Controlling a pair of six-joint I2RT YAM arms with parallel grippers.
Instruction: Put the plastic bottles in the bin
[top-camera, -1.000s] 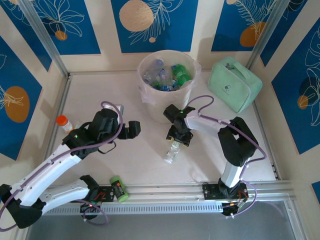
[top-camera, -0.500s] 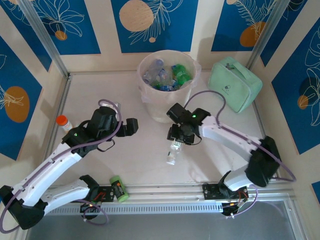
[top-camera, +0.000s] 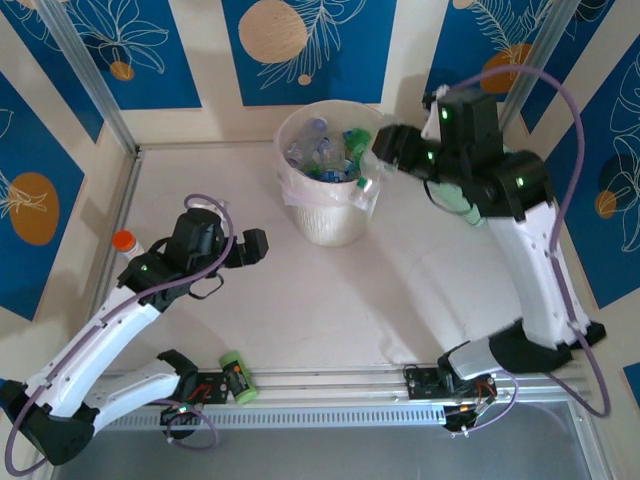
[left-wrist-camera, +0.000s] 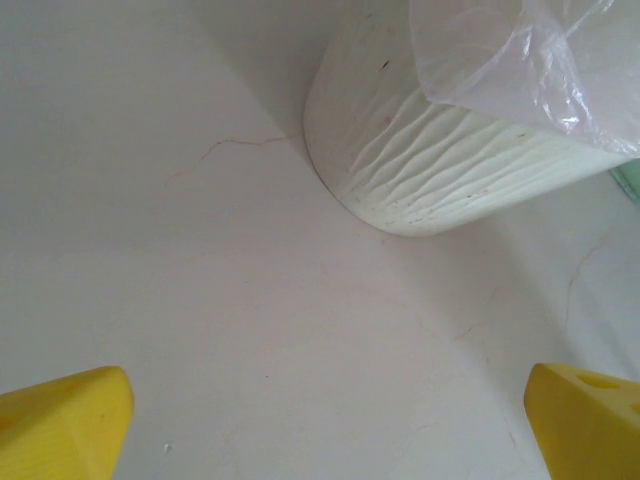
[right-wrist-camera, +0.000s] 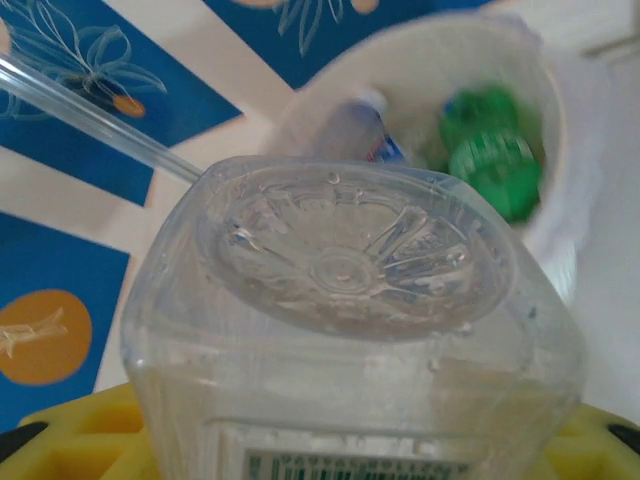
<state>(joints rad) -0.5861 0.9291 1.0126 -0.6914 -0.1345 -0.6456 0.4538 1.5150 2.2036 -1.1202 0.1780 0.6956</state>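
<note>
The clear bottle (top-camera: 366, 187) in my right gripper goes outward and down over the bin's rim next for release inside: the bin's opening (top-camera: 336, 145) lies beside and below.
The bin (top-camera: 322, 218), a cream wastebasket with a thin bag liner, stands at the back middle of the table. Several clear and green plastic bottles (top-camera: 327, 152) lie inside it. My right gripper (top-camera: 392, 146) is raised beside the bin's right rim and shut on a clear plastic bottle (top-camera: 366, 187). In the right wrist view that bottle (right-wrist-camera: 345, 300) sits between my yellow fingers (right-wrist-camera: 70, 440), its base towards the bin's mouth (right-wrist-camera: 420, 80), where a green bottle (right-wrist-camera: 490, 150) shows. My left gripper (top-camera: 255, 247) hangs open and holds nothing, left of the bin (left-wrist-camera: 430, 170).
A mint-green zippered case (top-camera: 452, 206) lies at the back right, partly behind my right arm. An orange-capped jar (top-camera: 124, 241) stands at the left edge. A short green can (top-camera: 236, 376) lies by the near rail. Metal frame posts rise at both back corners.
My right arm has lifted the clear bottle off the table and swung it up to the bin's right rim. My left gripper has drawn back slightly to the left, still open.
</note>
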